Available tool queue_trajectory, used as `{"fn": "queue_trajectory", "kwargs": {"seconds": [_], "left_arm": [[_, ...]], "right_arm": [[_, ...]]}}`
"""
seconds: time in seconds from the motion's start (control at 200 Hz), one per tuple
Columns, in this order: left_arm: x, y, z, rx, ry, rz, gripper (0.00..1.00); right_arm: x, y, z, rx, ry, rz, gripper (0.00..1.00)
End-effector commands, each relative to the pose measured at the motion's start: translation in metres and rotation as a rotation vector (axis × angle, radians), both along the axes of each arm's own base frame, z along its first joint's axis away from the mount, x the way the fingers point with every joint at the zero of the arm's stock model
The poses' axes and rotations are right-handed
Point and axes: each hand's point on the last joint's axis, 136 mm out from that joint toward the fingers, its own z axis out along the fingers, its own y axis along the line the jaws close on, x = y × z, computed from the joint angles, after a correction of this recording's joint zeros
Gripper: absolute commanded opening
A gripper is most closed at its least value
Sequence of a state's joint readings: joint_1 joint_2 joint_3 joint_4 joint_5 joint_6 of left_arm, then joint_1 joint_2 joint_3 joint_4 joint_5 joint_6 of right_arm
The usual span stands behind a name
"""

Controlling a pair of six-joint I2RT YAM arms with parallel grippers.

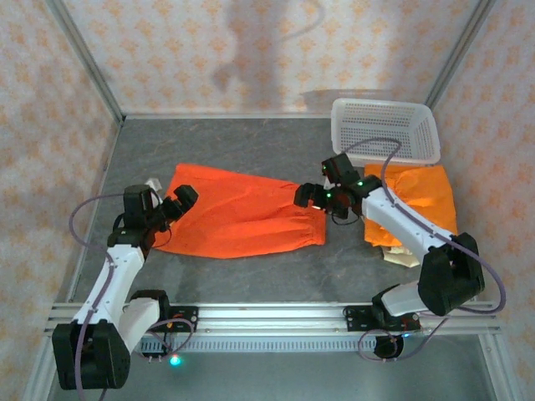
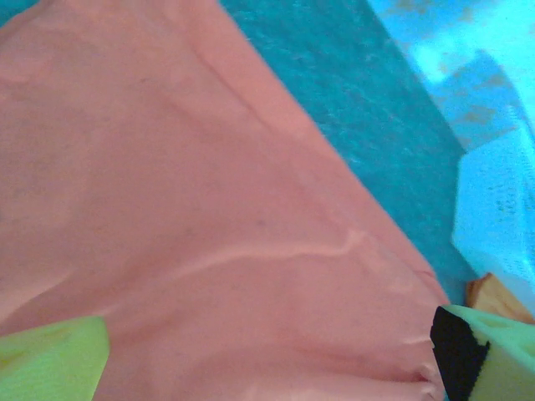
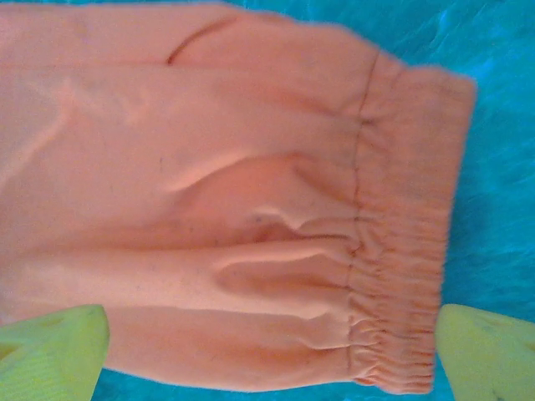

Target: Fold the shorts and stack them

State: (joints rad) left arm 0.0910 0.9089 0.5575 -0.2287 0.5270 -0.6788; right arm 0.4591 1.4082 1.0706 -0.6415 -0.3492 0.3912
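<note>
My right gripper should lower its open fingers, already straddling it, around the gathered elastic waistband [image 1: 318, 224] below.
One pair of bright orange shorts [image 1: 238, 213] lies spread flat on the grey table, its elastic waistband [image 3: 410, 234] at the right end. My left gripper [image 1: 184, 199] hovers open over the left end; its lime fingers [image 2: 50, 359] straddle the cloth [image 2: 209, 209] with nothing held. Over the waistband end my right gripper [image 1: 303, 197] also stands open, fingers [image 3: 489, 351] wide on either side of the fabric [image 3: 209, 167]. More orange shorts [image 1: 426, 200] lie folded at the right, with a beige piece [image 1: 404, 256] peeking out beneath.
A white perforated basket [image 1: 384, 129] stands at the back right, just behind the folded pile. Patterned walls enclose the table on three sides. A pale scrap of cloth [image 1: 153, 184] shows by the left gripper. Bare grey table [image 1: 251, 146] lies behind the spread shorts.
</note>
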Motion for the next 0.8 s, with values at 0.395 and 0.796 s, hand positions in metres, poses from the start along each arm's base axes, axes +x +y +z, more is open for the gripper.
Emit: {"fn": "queue_trajectory", "kwargs": {"seconds": [0.395, 0.796], "left_arm": [[-0.005, -0.026, -0.005, -0.028, 0.031, -0.102, 1.00], [-0.005, -0.029, -0.014, -0.018, 0.051, -0.109, 1.00]], "right_arm": [[0.010, -0.026, -0.071, -0.115, 0.205, 0.026, 0.73], [0.006, -0.012, -0.102, -0.062, 0.276, 0.016, 0.72]]}}
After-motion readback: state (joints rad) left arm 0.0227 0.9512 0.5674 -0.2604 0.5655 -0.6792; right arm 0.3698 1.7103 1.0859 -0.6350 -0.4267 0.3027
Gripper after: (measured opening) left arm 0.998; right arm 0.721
